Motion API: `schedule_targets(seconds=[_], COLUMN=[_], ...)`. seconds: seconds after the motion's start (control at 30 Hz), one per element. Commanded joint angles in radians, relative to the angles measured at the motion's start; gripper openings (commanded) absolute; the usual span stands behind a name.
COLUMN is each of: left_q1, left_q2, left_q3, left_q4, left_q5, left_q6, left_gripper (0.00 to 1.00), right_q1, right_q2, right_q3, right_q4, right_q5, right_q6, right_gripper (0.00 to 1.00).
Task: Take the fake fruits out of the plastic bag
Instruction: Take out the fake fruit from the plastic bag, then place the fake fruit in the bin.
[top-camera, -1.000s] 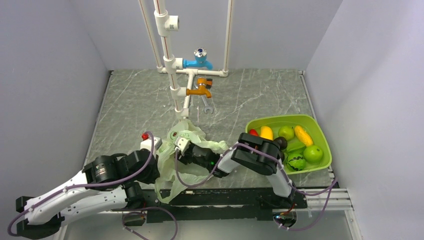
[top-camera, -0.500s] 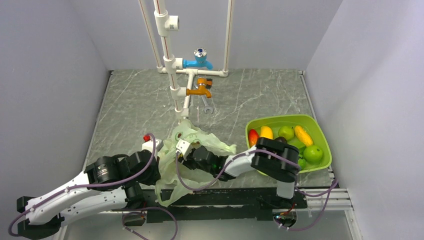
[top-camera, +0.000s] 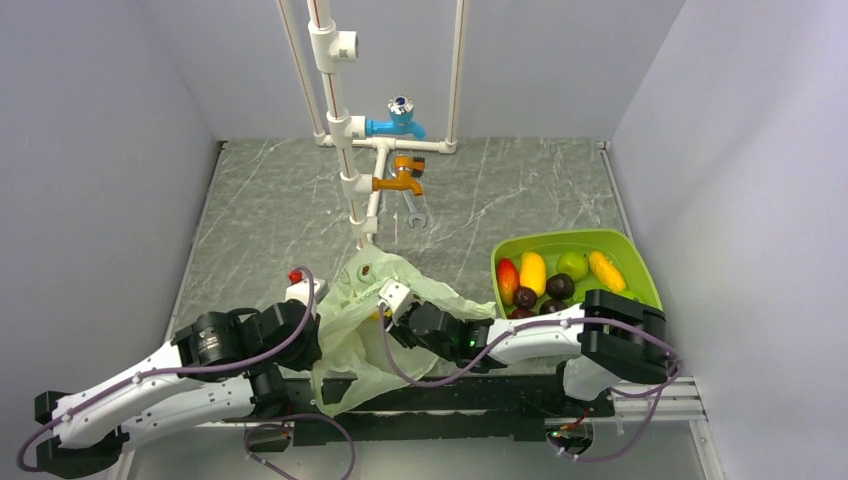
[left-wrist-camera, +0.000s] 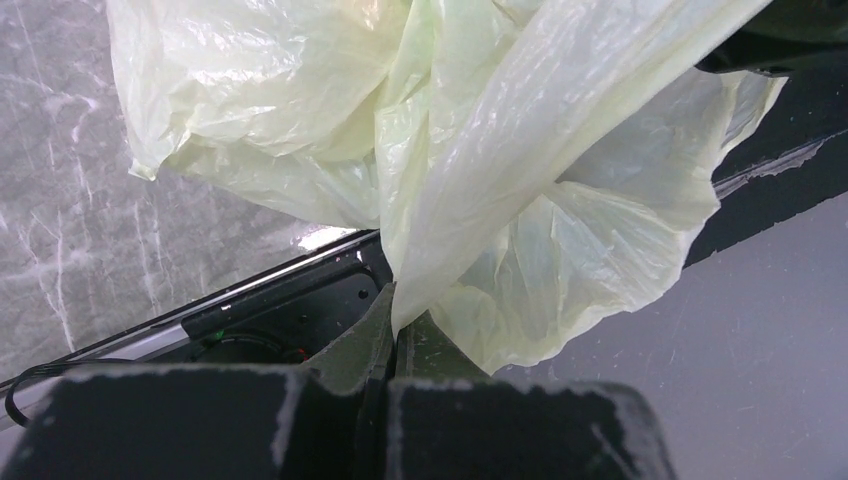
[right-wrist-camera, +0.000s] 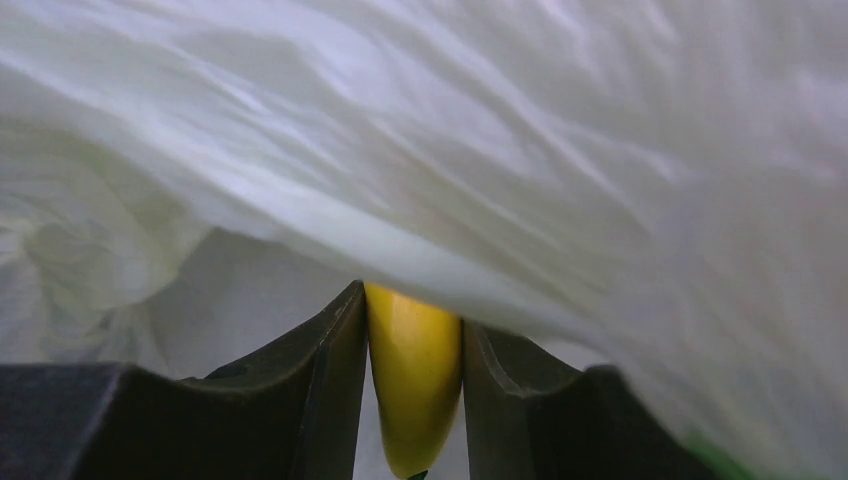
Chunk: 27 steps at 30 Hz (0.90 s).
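Note:
I need to move my right gripper up out of the bag (top-camera: 370, 300) next, to the right in the top view, and then down over the lime-green tray (top-camera: 560, 242), because other fruits are there.
The pale green plastic bag (top-camera: 370, 300) lies crumpled at the near middle of the table. My left gripper (left-wrist-camera: 392, 310) is shut on a fold of the bag (left-wrist-camera: 520, 160) at its left edge. My right gripper (right-wrist-camera: 412, 330) is inside the bag, shut on a yellow fake fruit (right-wrist-camera: 412, 385); in the top view its tips (top-camera: 385, 318) sit under the film. Several fake fruits, yellow (top-camera: 533, 272), red (top-camera: 507, 280), green (top-camera: 572, 264) and dark purple (top-camera: 559, 286), lie in the lime-green tray (top-camera: 560, 242).
A white pipe frame (top-camera: 340, 130) with a blue tap (top-camera: 396, 122) and an orange tap (top-camera: 400, 180) stands at the back. A wrench (top-camera: 416, 212) lies below them. A small red-topped thing (top-camera: 294, 274) sits left of the bag. Grey walls enclose the table.
My right arm has drawn back to the right, across the near side of the tray, and now hides the green fruits in the near right corner. Its gripper has shifted right within the bag, pulling the film along. My left arm has held still.

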<state>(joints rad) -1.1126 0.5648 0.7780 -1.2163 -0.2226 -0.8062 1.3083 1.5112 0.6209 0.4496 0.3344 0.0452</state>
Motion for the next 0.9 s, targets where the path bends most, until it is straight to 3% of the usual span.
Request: schedule_targets(seconds=[0.0,0.2,0.43,0.57,0.7,0.87], left_q1=[-0.004,-0.004,-0.004,-0.004,-0.004,-0.004], left_q2=[-0.033,-0.14,-0.182,-0.149,-0.083,-0.028], left_q3=[0.018,0.03,0.011,0.006,0.01,0.012], left_q4=[-0.001,-0.022,-0.032,-0.022,-0.021,-0.028], left_q5=[-0.021,-0.071,-0.079,-0.062,-0.053,-0.05], left_q6=[-0.016,-0.06,-0.087,-0.072,-0.056,-0.057], left_gripper=[0.0,0.0,0.0,0.0,0.0,0.0], right_q1=[0.005,0.052,0.098,0.101,0.101,0.1], right_q2=[-0.015,0.002,-0.21,-0.441,-0.671,-0.777], right_q3=[-0.007,0.073,-0.016,-0.085,-0.155,-0.068], right_q4=[-0.113,-0.34,-0.431,-0.437,-0.364,-0.443], right_q5=[0.09,0.248,0.33,0.267,0.108,0.052], right_q6=[0.073,0.16,0.281,0.312,0.223,0.191], right_gripper=[0.0,0.0,0.0,0.0,0.0,0.0])
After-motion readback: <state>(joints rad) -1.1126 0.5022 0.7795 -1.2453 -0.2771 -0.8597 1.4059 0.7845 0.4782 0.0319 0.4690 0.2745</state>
